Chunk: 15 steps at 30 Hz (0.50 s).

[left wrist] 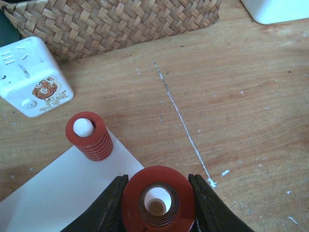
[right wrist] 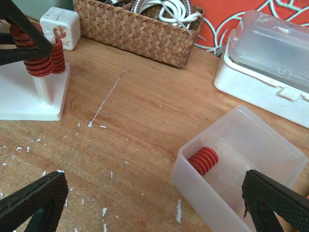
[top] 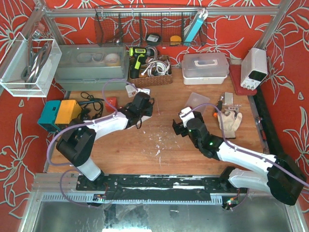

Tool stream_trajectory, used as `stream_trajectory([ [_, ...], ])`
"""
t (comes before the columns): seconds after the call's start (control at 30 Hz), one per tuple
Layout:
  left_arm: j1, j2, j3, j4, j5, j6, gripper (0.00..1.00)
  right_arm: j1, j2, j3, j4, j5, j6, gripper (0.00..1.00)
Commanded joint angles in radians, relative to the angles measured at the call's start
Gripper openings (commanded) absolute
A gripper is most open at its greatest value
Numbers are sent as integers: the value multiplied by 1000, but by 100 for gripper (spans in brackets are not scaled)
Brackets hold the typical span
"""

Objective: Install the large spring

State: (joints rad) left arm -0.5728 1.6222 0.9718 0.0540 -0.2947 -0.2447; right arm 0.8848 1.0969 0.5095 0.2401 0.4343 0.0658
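Observation:
The white post (left wrist: pixel 157 200) stands directly below my left gripper, so I need to move down along it to the base and release the large red spring.
My left gripper (left wrist: pixel 158 198) is shut on the large red spring (left wrist: pixel 133 193). It holds the spring upright over a white post of the white base (left wrist: pixel 58 193); the post's top shows through the coil. In the right wrist view the large spring (right wrist: pixel 37 65) sits at the top of that post, above the base (right wrist: pixel 29 104). A smaller red spring (left wrist: pixel 89 137) sits on the neighbouring post. My right gripper (right wrist: pixel 154 191) is open and empty, above bare wood beside a clear plastic box (right wrist: pixel 212 203) holding another red spring (right wrist: pixel 203 160). The top view shows both grippers, left (top: pixel 141 110) and right (top: pixel 182 126).
A wicker basket (left wrist: pixel 120 24) and a white cube adapter (left wrist: pixel 31 77) stand just behind the base. A white lidded container (right wrist: pixel 270 63) stands behind the clear box. A glove (top: pixel 231 121) and a white power supply (top: pixel 254 67) are at the right.

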Motion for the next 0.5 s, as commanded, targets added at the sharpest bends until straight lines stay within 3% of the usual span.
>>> stream_trajectory([
  [0.0, 5, -6, -41, -43, 1, -18, 8, 5, 13, 37, -12, 16, -7, 99],
  [0.33, 3, -87, -68, -36, 35, -22, 10, 5, 45, 60, -35, 13, -7, 99],
  [0.47, 5, -62, -109, 53, 4, 0, 17, 6, 53, 60, -35, 20, -9, 99],
])
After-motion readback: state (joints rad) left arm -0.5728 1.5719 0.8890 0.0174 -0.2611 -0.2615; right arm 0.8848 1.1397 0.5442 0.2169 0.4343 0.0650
